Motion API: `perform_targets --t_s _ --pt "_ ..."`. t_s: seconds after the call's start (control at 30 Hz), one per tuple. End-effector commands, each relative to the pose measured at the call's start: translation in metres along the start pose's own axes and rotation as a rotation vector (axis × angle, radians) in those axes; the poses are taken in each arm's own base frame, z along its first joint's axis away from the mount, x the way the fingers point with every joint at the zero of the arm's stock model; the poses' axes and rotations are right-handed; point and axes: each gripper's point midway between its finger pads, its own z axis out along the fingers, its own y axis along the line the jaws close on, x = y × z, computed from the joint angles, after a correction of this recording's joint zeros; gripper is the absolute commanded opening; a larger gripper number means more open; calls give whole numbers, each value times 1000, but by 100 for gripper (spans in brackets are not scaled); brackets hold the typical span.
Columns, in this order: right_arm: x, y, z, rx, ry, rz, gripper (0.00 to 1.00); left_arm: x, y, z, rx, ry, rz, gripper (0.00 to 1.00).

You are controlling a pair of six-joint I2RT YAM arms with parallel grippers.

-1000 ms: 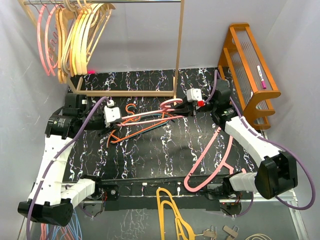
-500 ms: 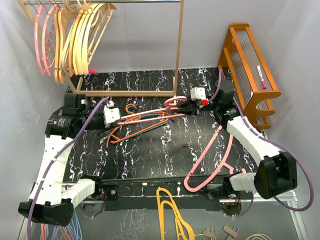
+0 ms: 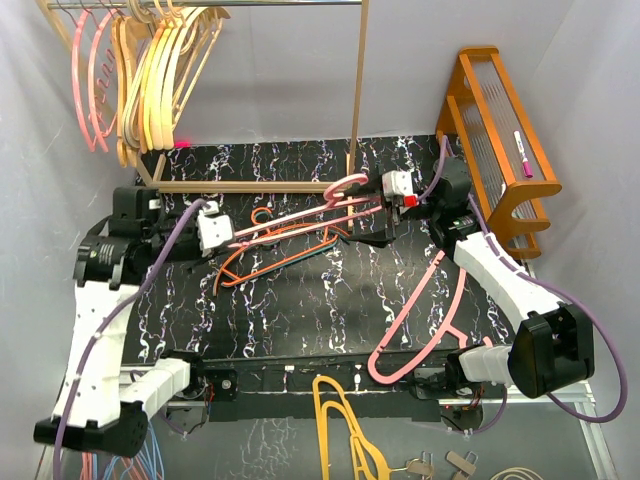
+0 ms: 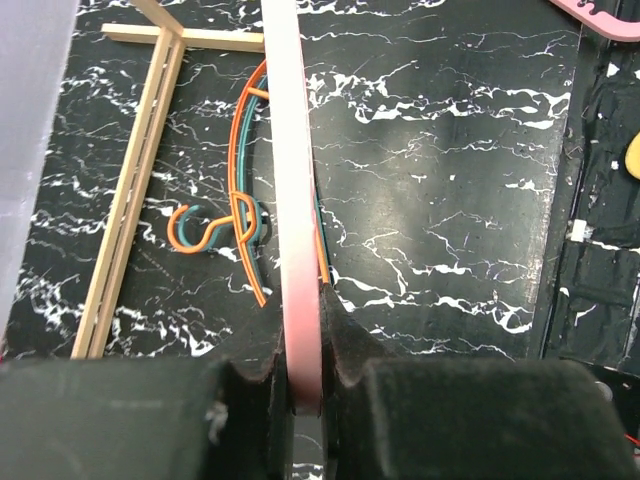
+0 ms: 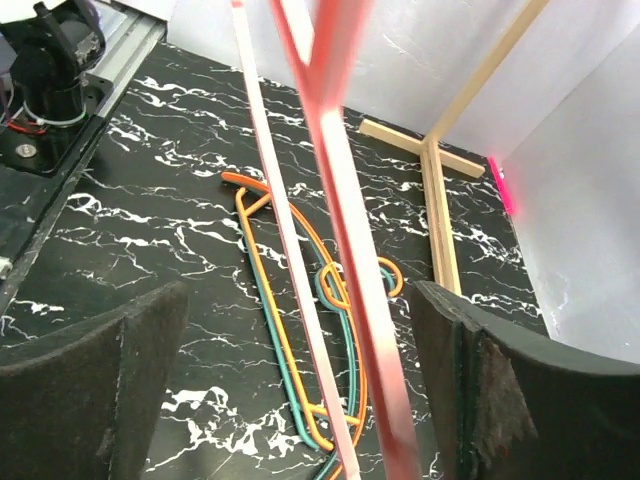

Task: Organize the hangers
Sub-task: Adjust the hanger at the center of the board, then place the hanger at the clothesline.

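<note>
My left gripper should go up and turn outward next, hook the pink hanger onto the rail's free stretch [image 3: 207, 4] above and outward of it, and let go of the hanger's end.
A pink hanger [image 3: 300, 216] hangs slanted above the black mat, hook end [image 3: 345, 185] toward the wooden rack. My left gripper [image 3: 230, 237] is shut on its left end; in the left wrist view the pink bar [image 4: 300, 200] is pinched between the jaws of that gripper [image 4: 303, 365]. My right gripper [image 3: 372, 218] stands open around the hook end, and the pink bars [image 5: 350, 250] pass between its fingers [image 5: 100, 380] untouched. Orange and teal hangers [image 3: 262, 262] lie tangled on the mat below. A large pink hanger [image 3: 425, 310] lies at the right. Several hangers [image 3: 140, 80] hang on the rail.
The wooden rack's base bar [image 3: 250, 186] and upright post [image 3: 358, 90] stand just behind the held hanger. An orange wooden shelf [image 3: 500, 140] is at the right. A mustard-yellow hanger [image 3: 345, 420] lies past the mat's front edge; a blue-and-pink bunch [image 3: 120, 465] sits at bottom left.
My right gripper has opened and let go of the pink hanger. My left gripper has closed on its other end and drawn back left, and the hook end has risen toward the rack.
</note>
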Motion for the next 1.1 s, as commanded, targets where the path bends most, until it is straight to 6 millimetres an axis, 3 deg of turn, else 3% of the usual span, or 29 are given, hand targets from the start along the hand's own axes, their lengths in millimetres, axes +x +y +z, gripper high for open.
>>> perform_targets --t_s 0.0,0.17,0.27,0.37,0.47,0.53,0.8,1.07 --pt "-27 -26 -3 94 -14 -86 98 -20 -26 -28 -24 -21 39 0" --pt "-63 -70 -23 406 -34 -213 98 8 -22 -44 -129 161 -149 0" --pt "-84 -100 -51 660 -55 -269 98 17 -27 -58 -198 231 -191 0" --pt "-104 -114 -75 815 -115 -266 98 23 -31 -72 -259 281 -237 0" --pt "-120 -112 -89 852 -202 -244 98 21 -27 -85 -336 316 -333 0" --pt "-121 -106 -87 827 -225 -223 98 16 -14 -91 -393 330 -428 0" --pt "-92 -85 -81 788 -249 -113 98 -33 35 -101 -543 179 -624 0" --pt "-77 -74 -84 804 -229 -91 98 -66 95 -114 -720 63 -733 0"
